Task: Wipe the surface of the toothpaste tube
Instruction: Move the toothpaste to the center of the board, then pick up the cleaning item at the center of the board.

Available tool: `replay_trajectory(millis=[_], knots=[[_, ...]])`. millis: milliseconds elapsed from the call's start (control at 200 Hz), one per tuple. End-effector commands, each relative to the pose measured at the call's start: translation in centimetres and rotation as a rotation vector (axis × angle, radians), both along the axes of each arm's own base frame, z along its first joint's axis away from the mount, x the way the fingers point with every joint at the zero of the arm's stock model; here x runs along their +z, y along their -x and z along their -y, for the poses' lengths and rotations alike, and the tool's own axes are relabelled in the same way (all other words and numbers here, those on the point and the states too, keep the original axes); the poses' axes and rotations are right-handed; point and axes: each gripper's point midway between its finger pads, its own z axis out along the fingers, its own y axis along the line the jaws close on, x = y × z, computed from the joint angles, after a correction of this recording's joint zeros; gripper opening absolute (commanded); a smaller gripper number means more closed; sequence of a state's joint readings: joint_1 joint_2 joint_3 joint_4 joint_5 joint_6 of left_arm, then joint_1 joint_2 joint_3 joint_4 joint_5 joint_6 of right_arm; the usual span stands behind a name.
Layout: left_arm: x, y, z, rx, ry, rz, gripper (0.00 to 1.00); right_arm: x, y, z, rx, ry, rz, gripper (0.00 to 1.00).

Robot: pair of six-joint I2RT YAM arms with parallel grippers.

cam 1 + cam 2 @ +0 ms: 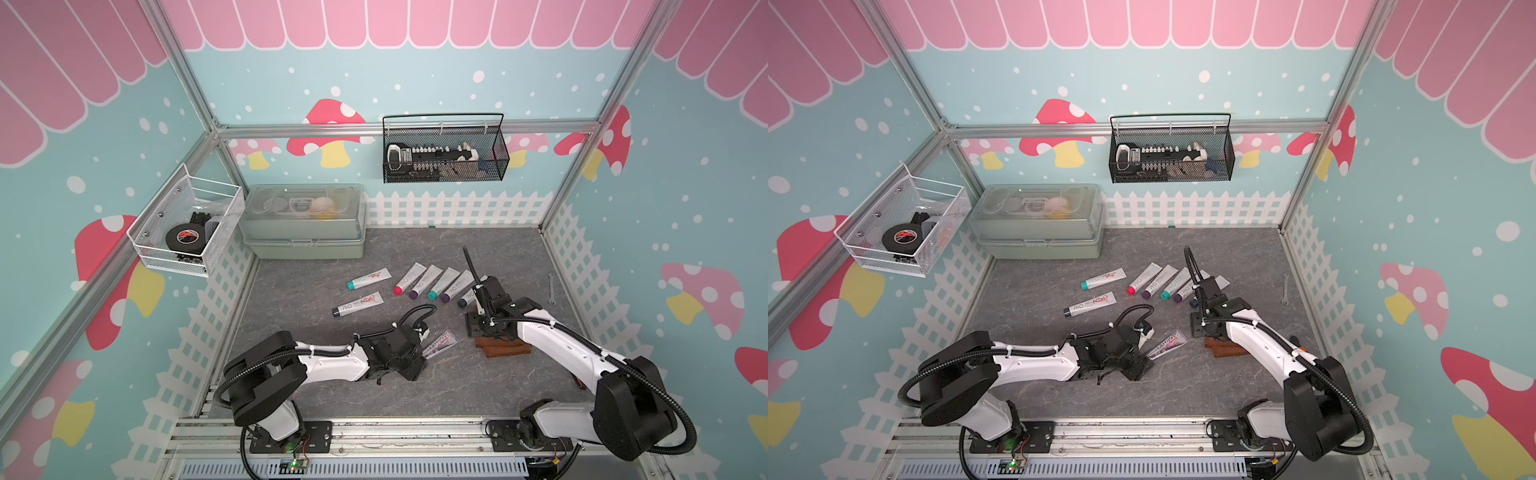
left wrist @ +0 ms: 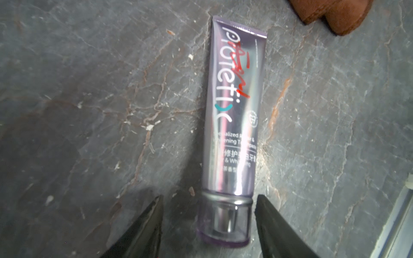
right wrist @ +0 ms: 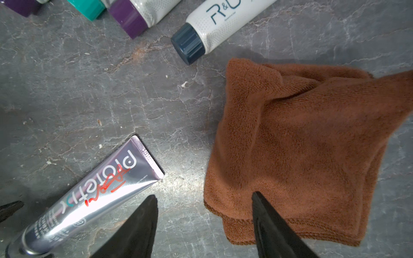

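Observation:
The cloth's far fold [image 3: 240, 96] stands up outward of and below my right gripper, so I will move outward and down to close astride it.
A silver-purple toothpaste tube [image 2: 234, 107] with a red scribble on its label lies flat on the grey stone-look table [image 1: 332, 386], seen in both top views [image 1: 441, 341] [image 1: 1169, 343]. My left gripper [image 2: 209, 197] is open. The tube's clear cap sits between its fingers with a gap on each side. A folded brown cloth [image 3: 301, 145] lies just right of the tube [image 3: 89, 201]. My right gripper [image 3: 205, 195] hangs open and empty above the cloth's near edge [image 1: 505, 349]. One finger is over the cloth, the other over bare table.
Several white tubes [image 1: 432, 282] with coloured caps lie in a row behind the arms, and two more [image 1: 370, 278] [image 1: 357, 305] lie to the left. A lidded grey-green box [image 1: 303, 224] stands at the back left. A small wrench [image 1: 551, 289] lies by the right wall. Wire baskets [image 1: 444, 153] [image 1: 183, 224] hang on the walls.

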State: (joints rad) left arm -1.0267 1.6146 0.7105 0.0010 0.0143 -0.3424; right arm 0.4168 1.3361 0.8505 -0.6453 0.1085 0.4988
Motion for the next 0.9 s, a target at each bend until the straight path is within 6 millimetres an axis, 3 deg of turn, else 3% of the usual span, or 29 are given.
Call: replay_trajectory(millis=[0, 320, 540, 726, 816, 896], knots=[[0.4, -0.5, 1.1, 0.020, 0.060, 0.028, 0.64, 0.2, -0.9, 0.3, -0.016, 0.022, 0.001, 0.66], [-1.2, -0.6, 1.7, 0.000, 0.061, 0.037, 0.62, -0.4, -2.6, 1.2, -0.055, 0.053, -0.015, 0.66], [-2.0, -0.2, 2.1, -0.021, 0.073, 0.013, 0.43, -1.6, -4.8, 1.8, -0.084, 0.079, -0.044, 0.63], [-1.7, 0.0, 2.4, -0.034, 0.096, 0.010, 0.39, -3.8, -6.1, 3.1, -0.123, 0.117, -0.083, 0.58], [-1.8, 0.0, 2.4, -0.034, 0.097, 0.008, 0.38, -5.1, -6.3, 2.9, -0.122, 0.114, -0.110, 0.50], [-1.9, 0.1, 2.4, -0.036, 0.096, 0.007, 0.38, -6.1, -6.1, 2.6, -0.118, 0.098, -0.133, 0.36]])
